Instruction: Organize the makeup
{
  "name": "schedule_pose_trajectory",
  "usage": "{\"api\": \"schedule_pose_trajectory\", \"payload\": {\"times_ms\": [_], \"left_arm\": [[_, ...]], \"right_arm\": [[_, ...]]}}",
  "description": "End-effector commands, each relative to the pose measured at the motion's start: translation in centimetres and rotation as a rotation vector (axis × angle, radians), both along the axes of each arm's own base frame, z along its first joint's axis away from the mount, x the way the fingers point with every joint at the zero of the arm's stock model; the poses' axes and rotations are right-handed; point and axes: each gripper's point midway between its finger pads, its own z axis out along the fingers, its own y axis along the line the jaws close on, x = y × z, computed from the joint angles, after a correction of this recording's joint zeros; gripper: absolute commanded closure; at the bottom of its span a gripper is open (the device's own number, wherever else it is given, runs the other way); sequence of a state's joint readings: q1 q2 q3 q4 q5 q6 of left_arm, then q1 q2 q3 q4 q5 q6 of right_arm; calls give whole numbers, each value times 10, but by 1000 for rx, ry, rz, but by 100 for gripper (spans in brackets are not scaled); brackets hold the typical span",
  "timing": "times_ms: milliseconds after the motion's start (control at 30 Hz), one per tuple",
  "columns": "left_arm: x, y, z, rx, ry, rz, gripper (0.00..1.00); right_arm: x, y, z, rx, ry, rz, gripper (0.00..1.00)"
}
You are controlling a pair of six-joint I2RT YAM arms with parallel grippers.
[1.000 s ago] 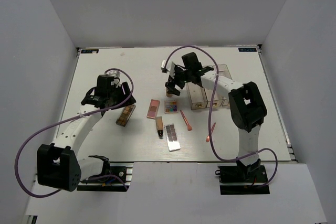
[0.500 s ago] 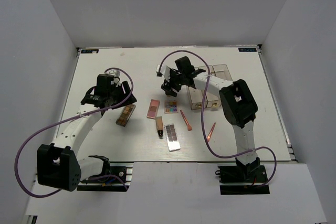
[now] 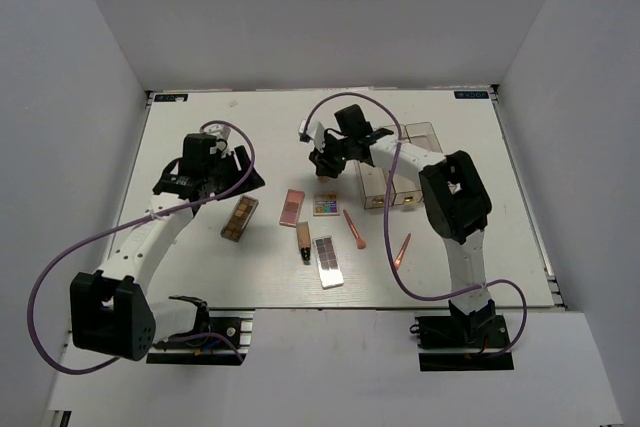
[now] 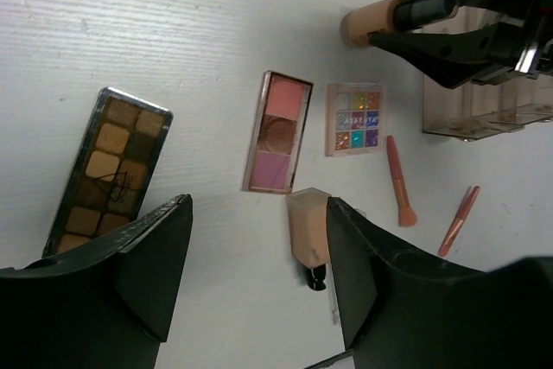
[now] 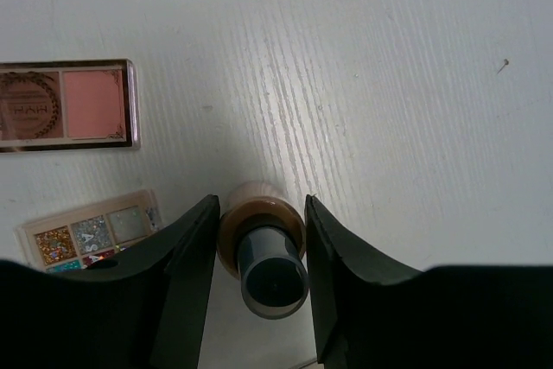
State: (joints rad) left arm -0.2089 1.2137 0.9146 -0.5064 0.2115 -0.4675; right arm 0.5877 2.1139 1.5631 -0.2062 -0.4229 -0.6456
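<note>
The right gripper lifts and moves right in the top view next. It then lowers the bottle (image 5: 262,229) at the far end of the box's farthest section and releases it, since that end is empty.
A tan bottle (image 5: 262,229) with a dark cap stands upright left of the clear box. My right gripper (image 5: 261,213) is shut on it, one finger against each side of its shoulder. On the table lie a brown palette (image 3: 239,218), a pink palette (image 3: 291,206), a multicoloured palette (image 3: 325,205), a tan tube (image 3: 303,238), a dark grey palette (image 3: 328,260) and two pink brushes (image 3: 354,229) (image 3: 402,249). My left gripper (image 4: 257,239) hangs open above the table. In its wrist view the brown palette (image 4: 108,170) shows left of its fingers and the tube (image 4: 309,231) by the right finger.
The clear three-compartment box (image 3: 400,162) stands at the right, just beyond the right gripper. My right arm reaches across its left end. The white table ends in walls at the back and both sides.
My right gripper moved left and down over the tan bottle, and its jaws closed in from wide open onto it. The left gripper shifted slightly toward the back.
</note>
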Motion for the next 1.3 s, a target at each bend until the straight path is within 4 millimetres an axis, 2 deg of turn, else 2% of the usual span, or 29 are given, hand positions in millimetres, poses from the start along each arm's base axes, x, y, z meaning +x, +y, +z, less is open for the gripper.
{"api": "schedule_pose_trajectory", "payload": {"times_ms": [0,67,100,133,200,233,333,367,433,500,533,600,667,700,800,933,967,1033,1067,1267], "left_arm": [[14,-14,29,-61,-76,-49,27],[15,-23,31,-101,-77,-82,29],[14,-30,30,-117,-65,-98,30],[13,-36,29,-131,-61,-119,33],[14,-43,28,-144,-51,-141,34],[14,-49,31,-153,-54,-162,35],[14,-62,35,-169,-57,-203,35],[17,-63,38,-172,-64,-206,35],[15,-74,36,-172,-53,-236,35],[14,-80,34,-179,-47,-249,35],[12,-86,30,-182,-38,-266,35],[12,-91,28,-191,-35,-272,35],[7,-102,23,-194,-21,-299,35],[8,-102,22,-195,-22,-299,35],[3,-116,20,-197,-10,-335,35],[-1,-128,15,-187,11,-363,35],[-2,-127,12,-181,25,-358,35],[-5,-134,9,-165,39,-368,35],[-5,-132,7,-156,52,-361,34],[-20,-137,-7,-117,123,-348,29]], "right_arm": [[8,12,71,129,-55,4,77],[12,8,100,172,-66,-27,78],[11,6,107,181,-61,-35,78],[15,-1,122,200,-66,-62,80],[19,-9,136,205,-75,-95,81],[25,-21,149,217,-93,-132,81],[34,-49,168,206,-135,-223,82],[44,-72,164,181,-145,-293,82],[51,-101,173,168,-174,-364,83],[58,-141,170,134,-185,-456,83],[58,-151,169,126,-184,-478,83],[63,-189,165,96,-192,-558,83],[63,-206,165,84,-194,-588,83],[65,-228,160,69,-189,-627,83],[67,-254,148,55,-159,-663,83],[72,-270,124,45,-101,-672,83],[74,-268,113,39,-79,-661,83],[81,-272,108,28,-83,-659,82],[85,-273,95,12,-66,-664,81],[108,-279,67,-24,-47,-671,77]]}}
